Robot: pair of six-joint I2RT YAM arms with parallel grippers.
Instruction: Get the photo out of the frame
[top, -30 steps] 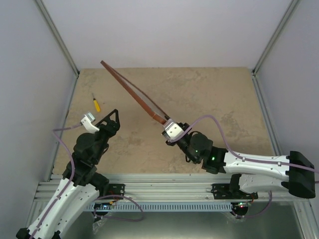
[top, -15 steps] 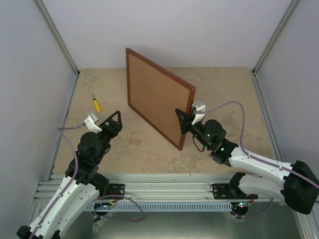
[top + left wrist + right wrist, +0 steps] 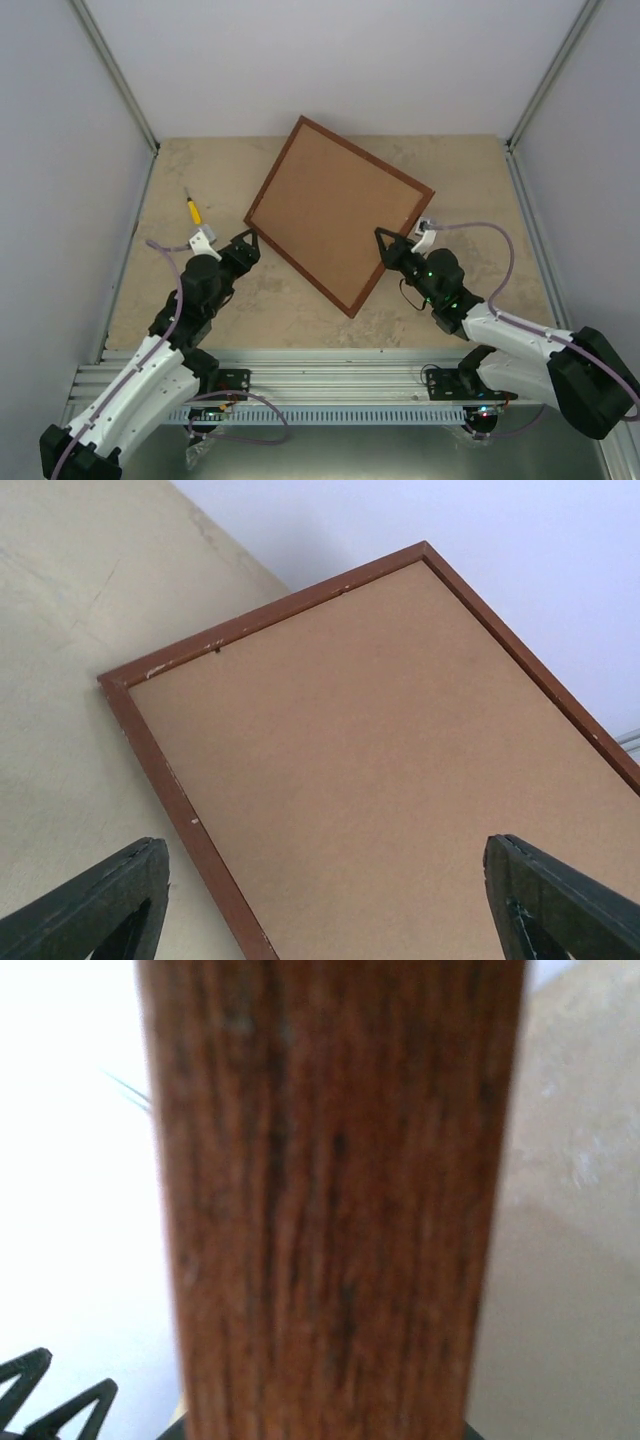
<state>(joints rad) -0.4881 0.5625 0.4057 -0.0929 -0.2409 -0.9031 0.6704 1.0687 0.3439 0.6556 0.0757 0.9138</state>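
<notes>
The right gripper lowers the raised frame onto the beige tabletop below next, turning the frame's diamond squarer to the bar, and releases the frame's edge.
The frame (image 3: 340, 215) is seen from its brown fibreboard back, with thin reddish-brown edges, and stands as a diamond over the table's middle. My right gripper (image 3: 385, 246) is shut on its near right edge. In the right wrist view that wooden edge (image 3: 330, 1200) fills the picture and hides the jaws. My left gripper (image 3: 246, 246) is open and empty beside the frame's left corner. In the left wrist view the back board (image 3: 400, 750) lies ahead between the spread fingers (image 3: 100, 900). The photo is hidden.
A small yellow-handled screwdriver (image 3: 191, 208) lies on the beige table (image 3: 200, 170) at the left. Grey walls with metal posts close the left, back and right sides. The arms' metal rail (image 3: 330, 370) runs along the near edge.
The right gripper has swung the frame from edge-on, through upright, to back side facing the camera. The left arm has moved right and forward to the frame's left corner.
</notes>
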